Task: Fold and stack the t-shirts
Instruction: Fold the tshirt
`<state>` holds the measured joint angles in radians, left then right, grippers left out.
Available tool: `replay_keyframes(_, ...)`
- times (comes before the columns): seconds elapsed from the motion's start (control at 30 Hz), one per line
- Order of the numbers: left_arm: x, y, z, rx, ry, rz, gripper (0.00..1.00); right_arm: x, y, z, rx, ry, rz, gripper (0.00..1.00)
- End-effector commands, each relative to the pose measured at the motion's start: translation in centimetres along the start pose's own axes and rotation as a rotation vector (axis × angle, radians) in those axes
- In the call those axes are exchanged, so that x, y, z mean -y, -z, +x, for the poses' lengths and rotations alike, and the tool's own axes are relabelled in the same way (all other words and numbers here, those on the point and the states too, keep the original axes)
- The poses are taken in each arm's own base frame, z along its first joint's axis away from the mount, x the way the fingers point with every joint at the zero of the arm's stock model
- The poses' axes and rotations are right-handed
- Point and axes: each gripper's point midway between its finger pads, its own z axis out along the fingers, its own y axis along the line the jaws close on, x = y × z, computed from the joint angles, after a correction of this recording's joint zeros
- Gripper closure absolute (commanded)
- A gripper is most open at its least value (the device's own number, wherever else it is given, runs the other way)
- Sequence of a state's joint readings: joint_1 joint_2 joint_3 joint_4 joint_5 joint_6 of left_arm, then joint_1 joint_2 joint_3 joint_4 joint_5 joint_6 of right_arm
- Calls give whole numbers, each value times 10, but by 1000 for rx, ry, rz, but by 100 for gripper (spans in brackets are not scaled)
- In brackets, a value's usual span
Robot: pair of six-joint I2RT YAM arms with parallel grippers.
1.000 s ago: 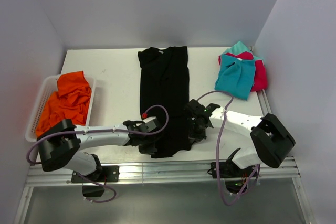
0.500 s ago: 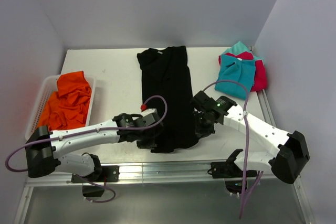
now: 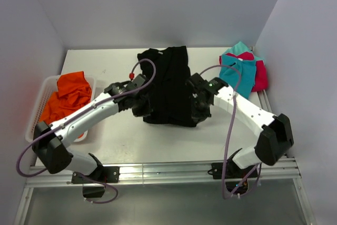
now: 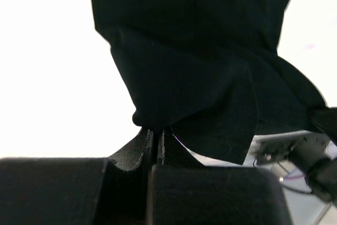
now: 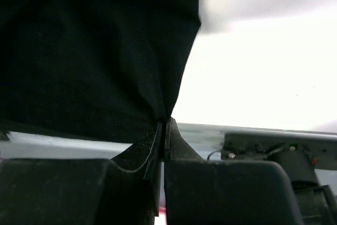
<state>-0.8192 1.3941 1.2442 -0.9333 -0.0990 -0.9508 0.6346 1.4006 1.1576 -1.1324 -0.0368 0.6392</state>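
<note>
The left gripper carries the shirt's near corner outward and down onto the shirt's flat middle [image 3: 155,98] [image 4: 129,17] next. It then releases it, since the shirt's near end still hangs from the closed fingers.
The black t-shirt [image 3: 168,85] lies lengthwise on the white table, its near end lifted and carried over its middle. My left gripper [image 3: 145,110] is shut on the shirt's near left corner; in the left wrist view the cloth [image 4: 195,67] hangs from the closed fingertips [image 4: 157,133]. My right gripper [image 3: 196,110] is shut on the near right corner, and the cloth [image 5: 95,51] fills the right wrist view above its tips [image 5: 164,125]. A teal shirt [image 3: 235,75] lies on a pink-red one [image 3: 259,75] at the far right. An orange shirt [image 3: 67,101] sits in the basket.
A white mesh basket [image 3: 38,109] stands at the table's left edge. The grey side walls close in left and right. The metal rail [image 3: 168,172] runs along the table's near edge by the arm bases.
Both grippers have lifted the black shirt's near end and carried it away from the arm bases toward the far edge, so the shirt is now doubling over itself and looks shorter.
</note>
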Motion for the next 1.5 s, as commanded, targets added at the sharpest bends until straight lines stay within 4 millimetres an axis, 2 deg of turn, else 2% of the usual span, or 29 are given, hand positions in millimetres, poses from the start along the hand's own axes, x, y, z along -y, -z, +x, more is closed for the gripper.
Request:
replay_keyframes(0.0,0,2,-36,33,-31,1,100,-1,6,-42,70,37,41,100)
replay_keyframes(0.17,-3,-21,-79,39,-30,-3,100,-4,-1,-90,90,46,89,100)
replay_keyframes(0.2,1,-20,-91,54,-27,7,100,-9,-4,-107,100,49,105,100)
replay_keyframes(0.23,-3,-32,-95,31,-40,-10,100,-9,-6,-116,103,55,118,100)
replay_keyframes(0.3,-6,-35,-122,57,-26,-9,100,-16,-2,-141,132,57,116,100)
replay_keyframes(0.33,-10,-50,-128,40,-39,-32,100,-11,-16,-150,107,59,156,100)
replay_keyframes(0.4,-12,-55,-155,69,-41,-26,100,-12,-27,-176,107,51,176,100)
replay_keyframes(0.43,-17,-72,-159,42,-42,-43,99,-11,-31,-184,110,40,182,100)
replay_keyframes(0.47,-23,-79,-170,47,-26,-51,99,-10,-37,-191,104,24,188,100)
replay_keyframes(0.5,-20,-82,-187,76,-33,-38,96,-11,-49,-205,100,5,192,100)
replay_keyframes(0.53,-29,-104,-189,46,-23,-68,85,-2,-54,-217,111,-30,215,100)
replay_keyframes(0.57,-37,-112,-199,48,-2,-85,43,0,-58,-224,110,-44,226,91)
replay_keyframes(0.6,-38,-124,-209,45,-1,-92,18,-2,-64,-241,128,-61,227,62)
replay_keyframes(0.63,-40,-129,-215,43,4,-97,1,7,-65,-250,133,-103,244,42)
replay_keyframes(0.67,-39,-124,-234,92,8,-111,0,6,-54,-261,159,-115,236,11)
replay_keyframes(0.7,-40,-126,-236,88,12,-118,1,9,-59,-264,150,-125,245,3)
replay_keyframes(0.77,-43,-124,-244,107,40,-110,0,14,-50,-271,180,-145,243,2)
replay_keyframes(0.87,-51,-106,-248,147,92,-110,1,23,-34,-266,221,-154,242,1)
replay_keyframes(0.93,-54,-91,-242,161,105,-113,0,34,-25,-246,206,-152,250,1)
replay_keyframes(0.97,-54,-86,-240,170,108,-110,0,41,-36,-228,168,-150,258,1)
replay_keyframes(1.0,-56,-75,-231,169,118,-109,1,37,-17,-220,198,-155,207,1)
replay_keyframes(1.07,-59,-67,-221,176,124,-105,1,32,-14,-207,224,-155,134,1)
replay_keyframes(1.1,-66,-62,-204,163,130,-114,0,27,-14,-179,188,-151,63,2)
replay_keyframes(1.2,-78,-73,-160,115,140,-133,0,11,-20,-144,201,-135,-114,5)
replay_keyframes(1.23,-73,-68,-150,122,134,-108,0,4,-21,-134,193,-146,-164,6)
replay_keyframes(1.27,-70,-71,-138,98,137,-80,1,7,-35,-122,187,-153,-173,7)
replay_keyframes(1.3,-75,-78,-119,78,156,-76,0,4,-29,-118,211,-153,-205,7)
replay_keyframes(1.33,-76,-81,-109,70,162,-75,1,0,-31,-111,204,-162,-235,8)
replay_keyframes(1.47,-67,-98,-70,22,164,-50,1,0,-58,-99,189,-172,-248,8)
